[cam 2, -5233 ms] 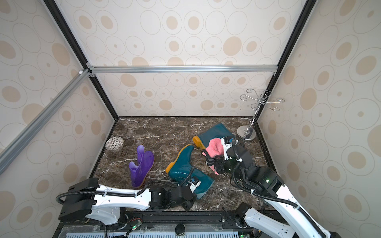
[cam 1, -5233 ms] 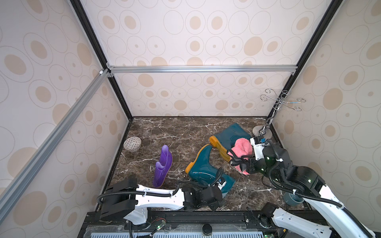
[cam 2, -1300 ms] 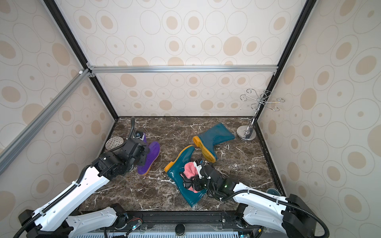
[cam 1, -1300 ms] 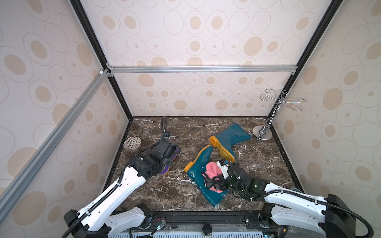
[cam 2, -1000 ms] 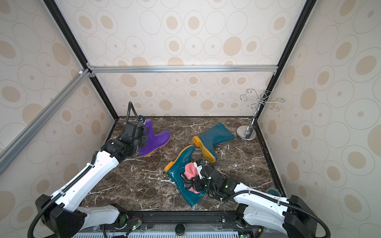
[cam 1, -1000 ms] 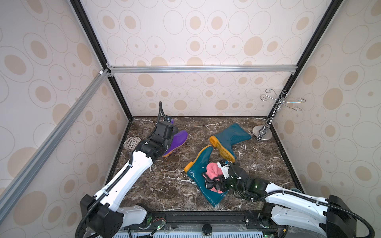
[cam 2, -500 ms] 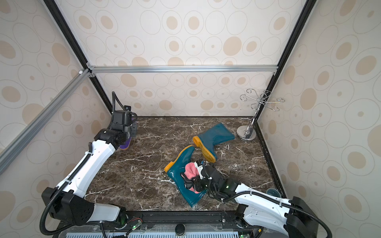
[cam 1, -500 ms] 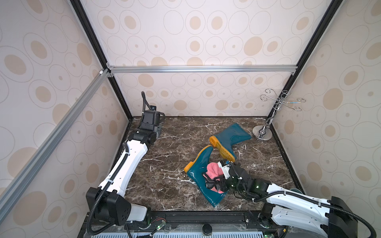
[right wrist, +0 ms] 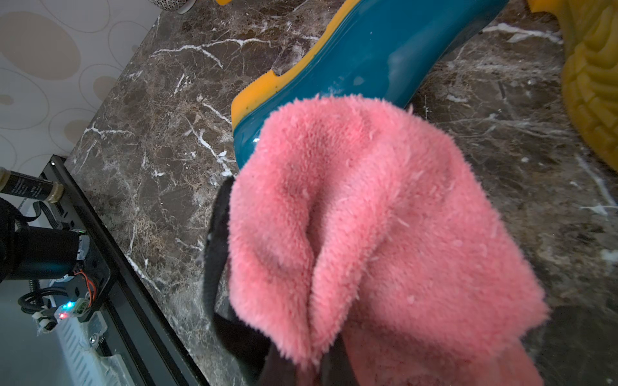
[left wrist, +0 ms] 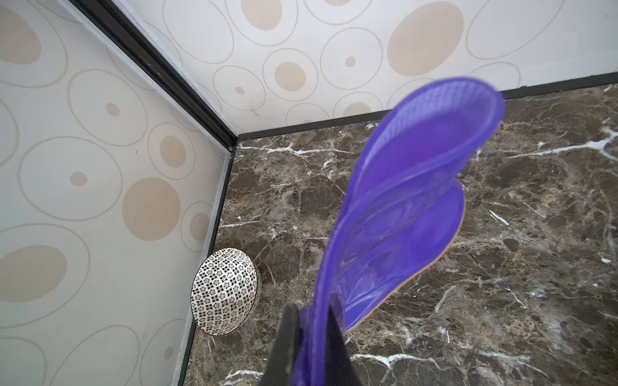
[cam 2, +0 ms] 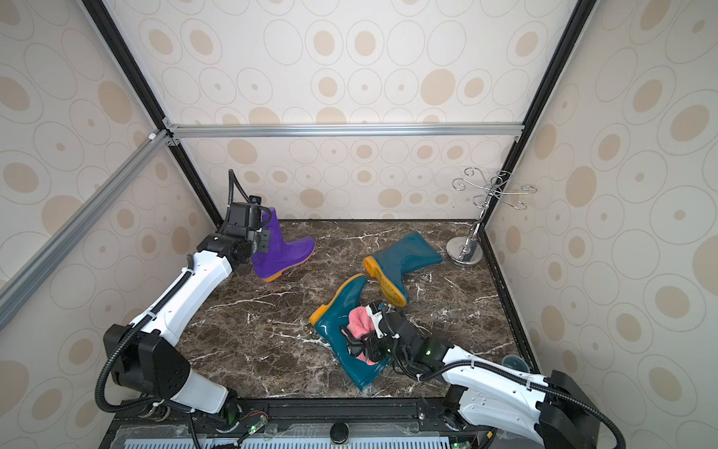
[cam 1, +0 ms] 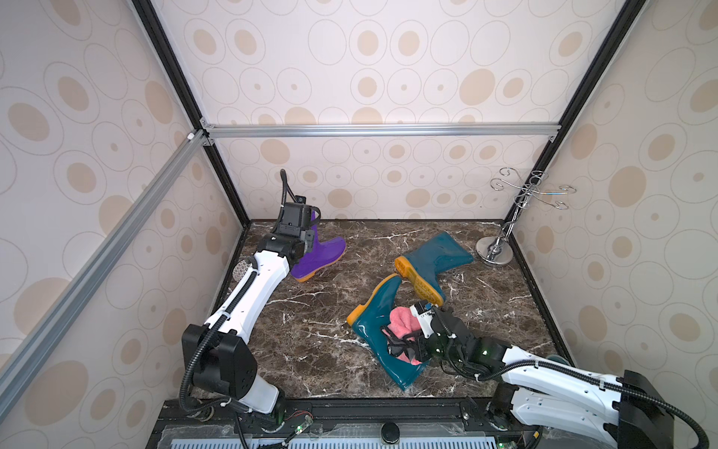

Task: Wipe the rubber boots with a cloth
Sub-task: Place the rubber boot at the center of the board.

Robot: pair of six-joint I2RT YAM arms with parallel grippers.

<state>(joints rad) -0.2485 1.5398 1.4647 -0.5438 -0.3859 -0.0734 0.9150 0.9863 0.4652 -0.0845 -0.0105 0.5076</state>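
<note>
The left gripper shifts the purple boot toward the tabletop (cam 1: 287,287) (left wrist: 293,276) beside the patterned bowl next and opens to release the boot's rim, since the boot stands upright.
The purple boot (cam 1: 320,252) (cam 2: 285,250) stands upright near the back left corner, toe pointing right. My left gripper (cam 1: 307,233) (left wrist: 312,307) is shut on the rim of its shaft (left wrist: 401,207). Two teal boots lie on their sides: one towards the back right (cam 1: 435,256) (cam 2: 404,252), one near the front (cam 1: 379,334) (cam 2: 338,338) (right wrist: 368,56). My right gripper (cam 1: 412,346) (right wrist: 307,364) is shut on the pink cloth (cam 1: 404,322) (cam 2: 359,320) (right wrist: 368,217), which rests on the near teal boot's shaft and hides the fingers.
A black-and-white patterned bowl (left wrist: 224,290) sits by the left wall beside the purple boot, mostly hidden behind my left arm in the top views. A chrome hook stand (cam 1: 493,252) (cam 2: 464,252) occupies the back right corner. A small teal cup (cam 2: 514,363) sits front right.
My left arm swung the purple boot from mid-left into the back left corner, and it now stands upright with its toe to the right. The right gripper and cloth stayed on the near teal boot.
</note>
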